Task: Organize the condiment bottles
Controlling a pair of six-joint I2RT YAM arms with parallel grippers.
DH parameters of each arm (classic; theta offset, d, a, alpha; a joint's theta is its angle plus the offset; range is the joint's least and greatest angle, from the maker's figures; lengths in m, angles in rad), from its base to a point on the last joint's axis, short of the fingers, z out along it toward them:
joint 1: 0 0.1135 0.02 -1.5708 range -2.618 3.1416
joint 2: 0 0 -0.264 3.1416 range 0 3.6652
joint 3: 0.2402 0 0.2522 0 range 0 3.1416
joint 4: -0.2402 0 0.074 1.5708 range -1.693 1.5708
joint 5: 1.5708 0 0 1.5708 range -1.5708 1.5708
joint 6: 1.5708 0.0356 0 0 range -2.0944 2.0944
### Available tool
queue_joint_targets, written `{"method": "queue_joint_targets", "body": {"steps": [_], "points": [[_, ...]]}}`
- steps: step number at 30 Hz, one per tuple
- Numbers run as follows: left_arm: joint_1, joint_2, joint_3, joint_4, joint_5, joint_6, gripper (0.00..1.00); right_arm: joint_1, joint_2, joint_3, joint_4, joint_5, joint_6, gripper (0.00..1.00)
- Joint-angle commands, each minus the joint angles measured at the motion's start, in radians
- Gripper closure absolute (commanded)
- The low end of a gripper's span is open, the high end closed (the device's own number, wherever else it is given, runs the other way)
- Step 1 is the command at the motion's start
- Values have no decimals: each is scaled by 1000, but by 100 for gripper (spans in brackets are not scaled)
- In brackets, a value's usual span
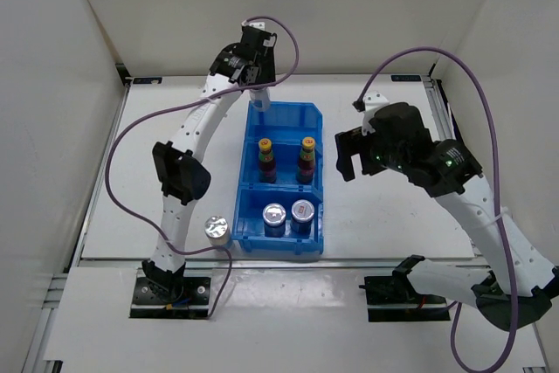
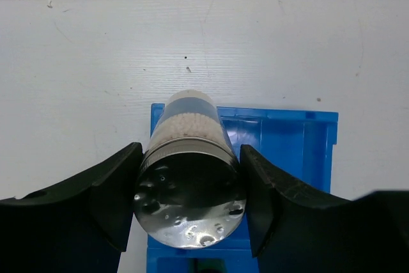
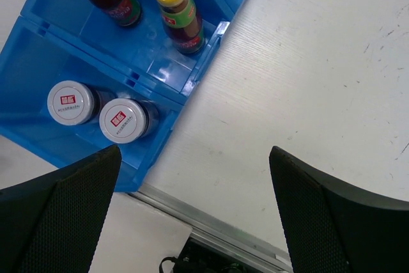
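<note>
The silver-capped shaker in my left gripper goes down onto the bottom of the bin's far section below next for release, since unlike the other sections it's empty.
My left gripper is shut on a silver-capped shaker with white grains inside. It hangs over the far left corner of the blue bin. In the top view that gripper is at the bin's far compartment. Two slim dark bottles with yellow caps stand in the middle compartment. Two shakers with red-marked tops stand in the near compartment. Another silver-capped shaker stands on the table left of the bin. My right gripper is open and empty, right of the bin.
The blue three-compartment bin lies mid-table, long side running away from the arms. A metal rail marks the table's near edge below my right gripper. White walls enclose the left, right and back.
</note>
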Motion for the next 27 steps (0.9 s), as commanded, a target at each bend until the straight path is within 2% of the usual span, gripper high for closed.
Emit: {"method": "queue_joint_targets", "body": {"steps": [1,7,12,23,27], "points": [[8,-13,22,-28,54,2,89,-4,-17,-13,-25,25,30,0],[8,73,22,-19,103,-10,89,-4,-6,36,-88,111,30,0],[-1,71,-18,-28,123,-53,89,-4,14,72,-122,125,61,0],[-93,-68,-262,-51,-85,-163,89,-4,52,99,-132,91,80,0],[-106,-107,-331,-32,-86,-182,89,-4,73,108,-132,68,70,0]]}}
